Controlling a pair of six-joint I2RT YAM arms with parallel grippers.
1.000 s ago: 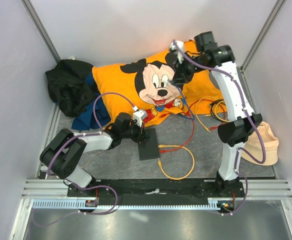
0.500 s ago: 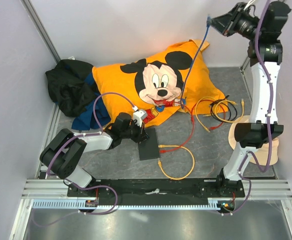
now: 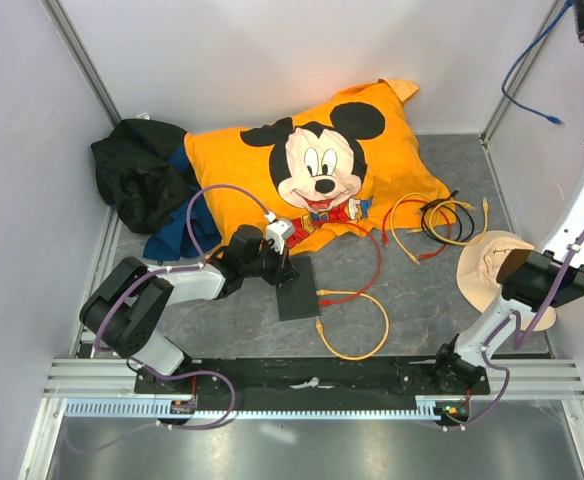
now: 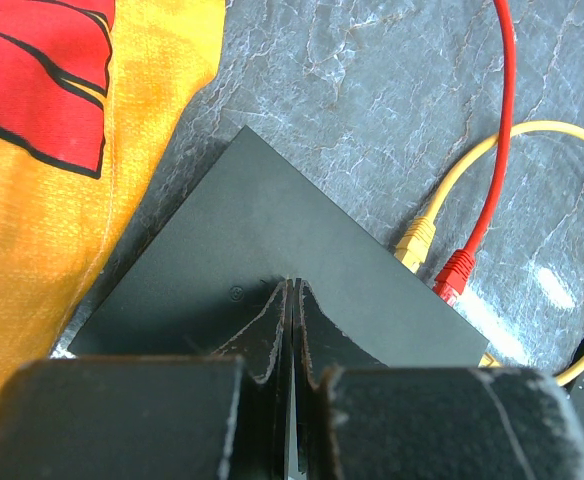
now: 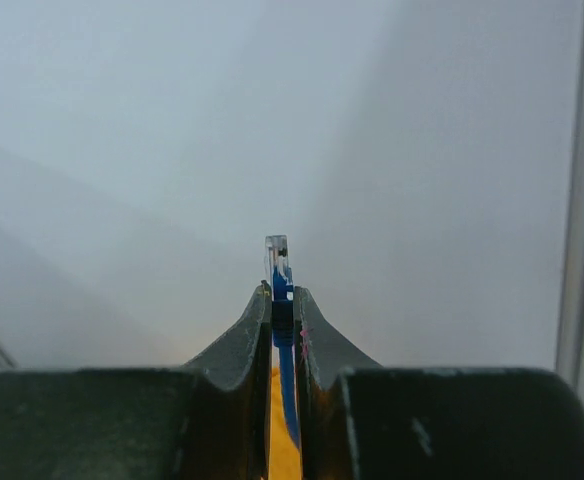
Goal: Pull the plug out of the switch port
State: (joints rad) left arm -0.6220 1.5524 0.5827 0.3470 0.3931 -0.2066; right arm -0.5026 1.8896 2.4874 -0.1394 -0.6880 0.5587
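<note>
My right gripper lowers the clear plug over the coil of cables (image 3: 446,221) next, tilting downward, and releases it, since the blue cable hangs free in the air.
The switch (image 3: 297,288) is a flat dark box on the grey floor, also in the left wrist view (image 4: 272,240). My left gripper (image 3: 275,262) is shut and empty, its tips (image 4: 292,283) resting on the switch's top. A yellow plug (image 4: 417,238) and a red plug (image 4: 455,272) sit at the switch's edge. The yellow cable (image 3: 357,325) and red cable (image 3: 377,262) run off to the right. My right gripper (image 5: 283,297) is raised high at the top right, shut on the clear plug (image 5: 277,258) of a blue cable (image 3: 518,62) that hangs free in the air.
An orange Mickey Mouse pillow (image 3: 312,170) lies behind the switch. A black heap of cloth (image 3: 137,175) is at the back left. A coil of yellow and black cables (image 3: 442,215) and a beige hat (image 3: 487,270) lie at the right. Walls close in on three sides.
My right arm has swung up and to the right, lifting the blue cable off the pillow until its far end hangs clear. The left arm and the switch have not moved.
</note>
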